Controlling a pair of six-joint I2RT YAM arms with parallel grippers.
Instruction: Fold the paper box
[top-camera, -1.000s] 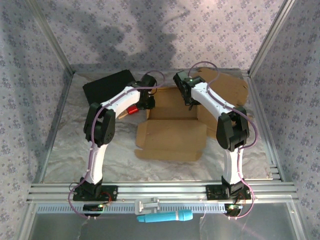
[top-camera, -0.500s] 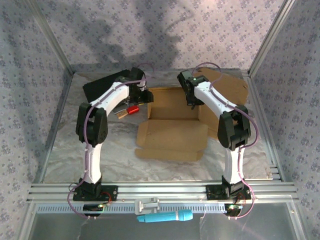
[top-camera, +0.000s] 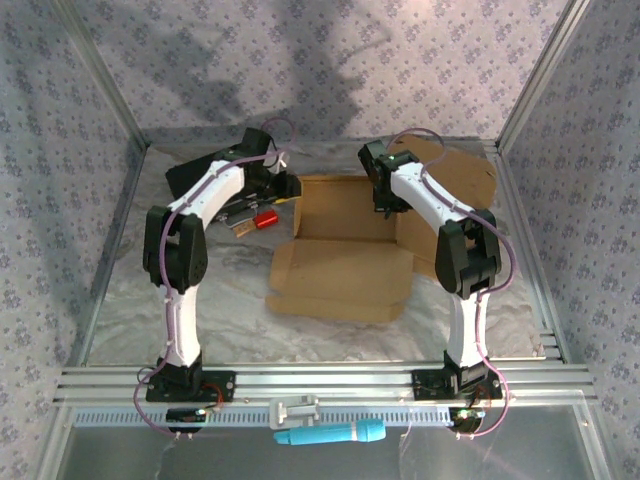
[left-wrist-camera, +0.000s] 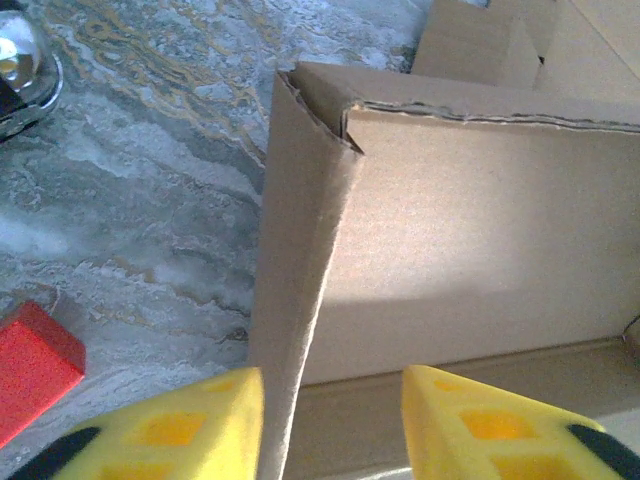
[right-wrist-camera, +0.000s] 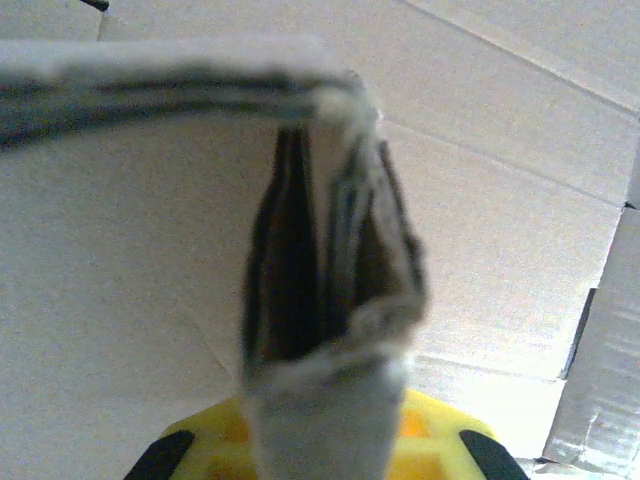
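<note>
I will next pull my right gripper back to where the front flap (top-camera: 340, 280) lies, turning the box by its side, and then release it, because that flap is still flat.
The brown paper box (top-camera: 340, 235) lies half folded mid-table, back and side walls raised and the front flap (top-camera: 340, 280) flat. My left gripper (top-camera: 283, 189) is at the box's left wall (left-wrist-camera: 300, 260). It is open, and the wall's edge stands between the yellow fingers (left-wrist-camera: 200, 420), close to the left one. My right gripper (top-camera: 386, 197) is at the right wall. In the right wrist view the right gripper (right-wrist-camera: 322, 425) is shut on the doubled-over cardboard wall (right-wrist-camera: 330, 270), which rises blurred right in front of the lens.
A red block (top-camera: 265, 220) (left-wrist-camera: 35, 360) and a small metal piece (top-camera: 240, 224) lie left of the box. A black box (top-camera: 205, 170) sits at the back left. Another cardboard sheet (top-camera: 465, 172) lies at the back right. A blue tool (top-camera: 330, 433) rests beyond the front rail.
My left arm has swung left and back, bringing its gripper from over the box's left corner to the left wall. The right arm has barely moved and keeps its hold.
</note>
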